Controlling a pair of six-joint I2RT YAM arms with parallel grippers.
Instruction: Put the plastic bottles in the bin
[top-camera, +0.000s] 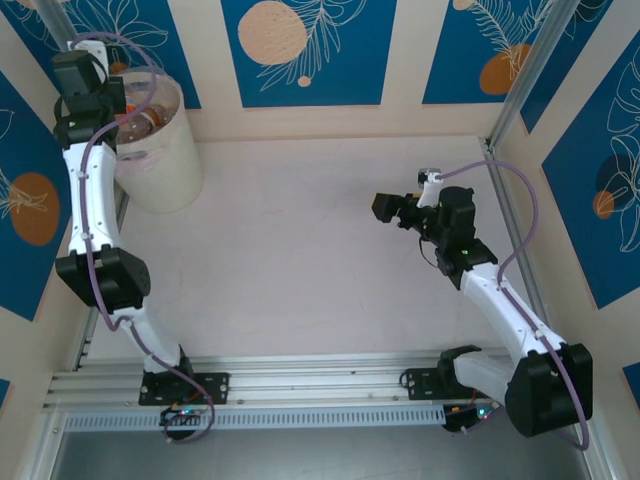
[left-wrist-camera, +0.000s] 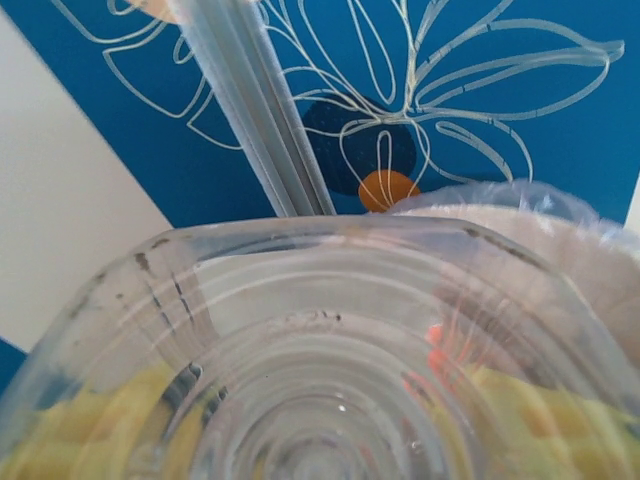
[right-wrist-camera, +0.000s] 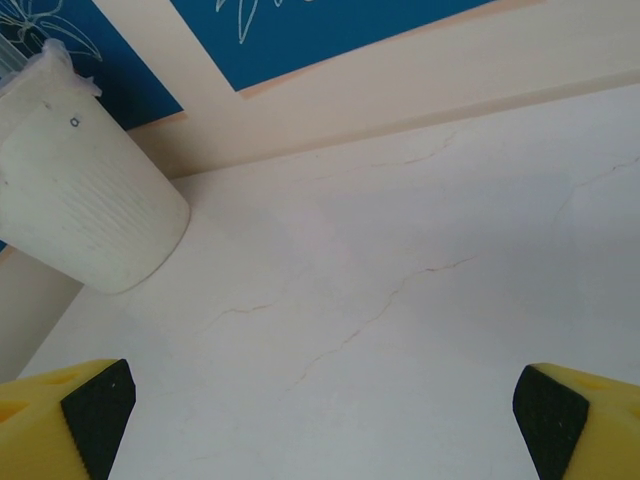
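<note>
The bin's opening (top-camera: 150, 113) lies below the left gripper, off toward the bare table, so next the gripper will swing that way over the opening and release the bottle.
A clear plastic bottle (left-wrist-camera: 320, 340) sits end-on right against the left wrist camera, its ribbed base toward me. My left gripper (left-wrist-camera: 320, 445) is shut on it, and the yellow fingers (left-wrist-camera: 80, 440) show through the plastic on both sides. From above, that gripper (top-camera: 120, 125) hangs over the open top of the cream-white bin (top-camera: 165, 165) at the far left, where a brownish bottle (top-camera: 152, 120) shows at the mouth. The bin's bag-lined rim (left-wrist-camera: 540, 215) lies just beyond the held bottle. My right gripper (top-camera: 386, 208) stands open over the bare table, with nothing between its fingers (right-wrist-camera: 95, 405).
The bin (right-wrist-camera: 85, 205) stands against the back wall in the far left corner. A metal frame post (left-wrist-camera: 255, 110) rises just behind it. Pale marbled tabletop (top-camera: 300, 260) stretches between the two arms, with an aluminium rail (top-camera: 320, 375) along the near edge.
</note>
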